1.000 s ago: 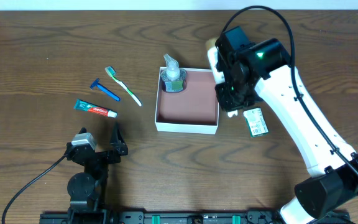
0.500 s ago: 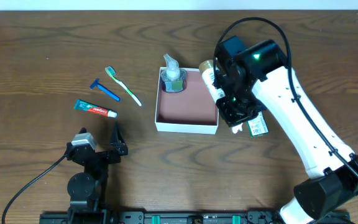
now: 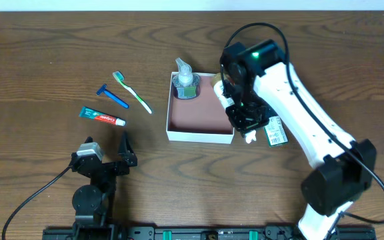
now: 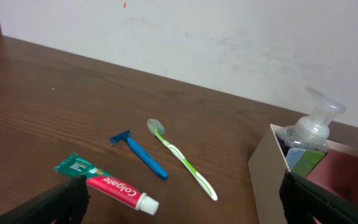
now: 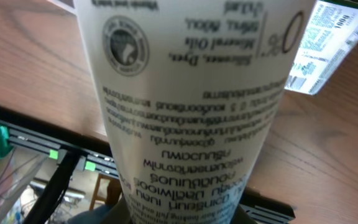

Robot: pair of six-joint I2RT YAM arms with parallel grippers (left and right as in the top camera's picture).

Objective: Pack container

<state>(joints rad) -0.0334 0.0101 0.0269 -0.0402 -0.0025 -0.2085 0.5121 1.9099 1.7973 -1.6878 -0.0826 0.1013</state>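
The right gripper lowers and shifts toward the container's empty bottom [image 3: 207, 101] beside the pump bottle next.
The container [image 3: 199, 115], a square shallow box with white walls and a reddish-brown inside, stands at the table's middle. A clear pump bottle [image 3: 185, 81] stands in its back left corner. My right gripper [image 3: 243, 115] is shut on a white tube [image 3: 221, 92] with a tan cap, held over the container's right wall. The printed tube [image 5: 191, 106] fills the right wrist view and hides the jaws [image 5: 185, 214]. My left gripper [image 3: 107, 159] is open and empty near the front left; the container's wall [image 4: 269, 180] and the bottle [image 4: 316, 124] show in its wrist view.
A toothbrush [image 3: 132, 91], a blue razor [image 3: 112, 96] and a toothpaste tube [image 3: 102, 117] lie left of the container, also in the left wrist view: toothbrush [image 4: 182, 158], razor [image 4: 138, 154], toothpaste [image 4: 107, 185]. A green-white packet [image 3: 274, 131] lies right of the container.
My right arm has swung toward me and left with the white tube, bringing it from behind the container's right corner to over its right wall. The left arm has not moved.
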